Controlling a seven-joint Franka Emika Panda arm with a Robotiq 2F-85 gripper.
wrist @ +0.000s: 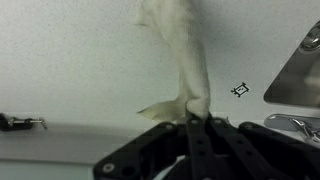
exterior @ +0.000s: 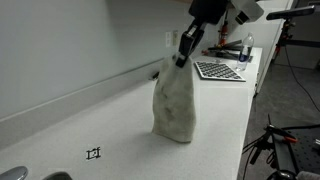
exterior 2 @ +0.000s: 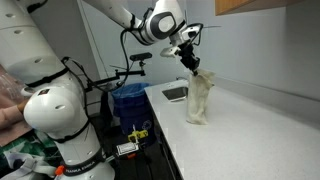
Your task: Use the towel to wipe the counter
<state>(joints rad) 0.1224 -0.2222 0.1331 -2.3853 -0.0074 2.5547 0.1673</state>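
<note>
The upper part of the towel [exterior: 174, 103] is still hanging. My gripper should next move toward the checkered calibration board and down, low over the bare counter beside it, to release the towel.
A white towel [exterior: 174, 103] hangs from my gripper [exterior: 182, 60], its lower end resting bunched on the white counter [exterior: 110, 120]. In both exterior views the gripper is above the towel, shut on its top corner. The towel also shows in an exterior view [exterior 2: 200, 98] below the gripper [exterior 2: 188, 62]. In the wrist view the towel [wrist: 182, 55] stretches away from my shut fingers [wrist: 197, 118] down to the counter [wrist: 70, 60].
A checkered calibration board [exterior: 219, 70] and a bottle [exterior: 246, 50] lie farther along the counter. A sink [exterior 2: 175, 94] is set in the counter near the towel; its edge shows in the wrist view [wrist: 300, 70]. A small black mark [exterior: 94, 153] is on the counter. A blue bin [exterior 2: 128, 100] stands beside the counter.
</note>
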